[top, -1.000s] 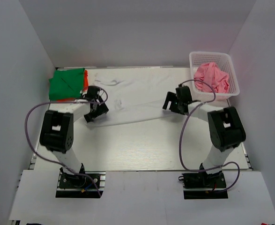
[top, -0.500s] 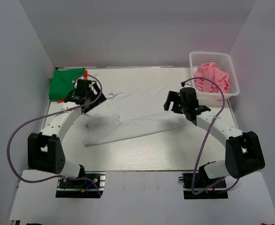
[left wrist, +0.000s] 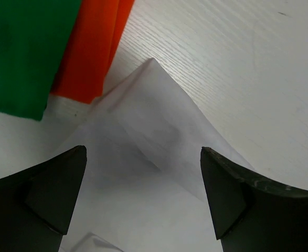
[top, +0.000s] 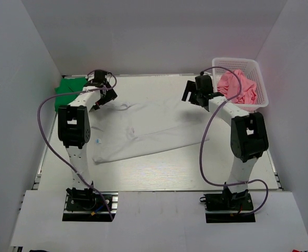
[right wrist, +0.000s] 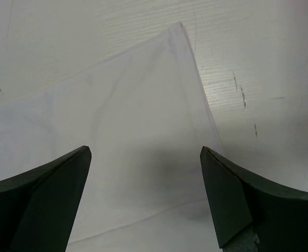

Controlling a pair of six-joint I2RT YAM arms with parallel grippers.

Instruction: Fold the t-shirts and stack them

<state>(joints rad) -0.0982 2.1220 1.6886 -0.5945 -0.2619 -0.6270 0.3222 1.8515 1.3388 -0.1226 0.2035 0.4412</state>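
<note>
My left gripper is open, above and inward of the white t-shirt's corner by the orange shirt. It needs to move down and outward next and close on that corner.
A white t-shirt (top: 148,128) lies spread across the middle of the table. My left gripper (top: 104,94) is open just above its far left corner (left wrist: 154,110), with nothing between the jaws but cloth below. My right gripper (top: 192,96) is open above the far right corner (right wrist: 143,115). A folded green shirt (top: 68,90) lies at the far left on a folded orange shirt (left wrist: 93,50). A crumpled pink shirt (top: 239,86) sits in the white basket (top: 261,79).
The white basket stands at the far right corner, close behind my right arm. White walls enclose the table on the left, back and right. Bare wooden tabletop (top: 169,170) lies between the shirt and the arm bases.
Both arms have swung from the shirt's near side out to its far corners. The white shirt now lies further to the front than one second ago.
</note>
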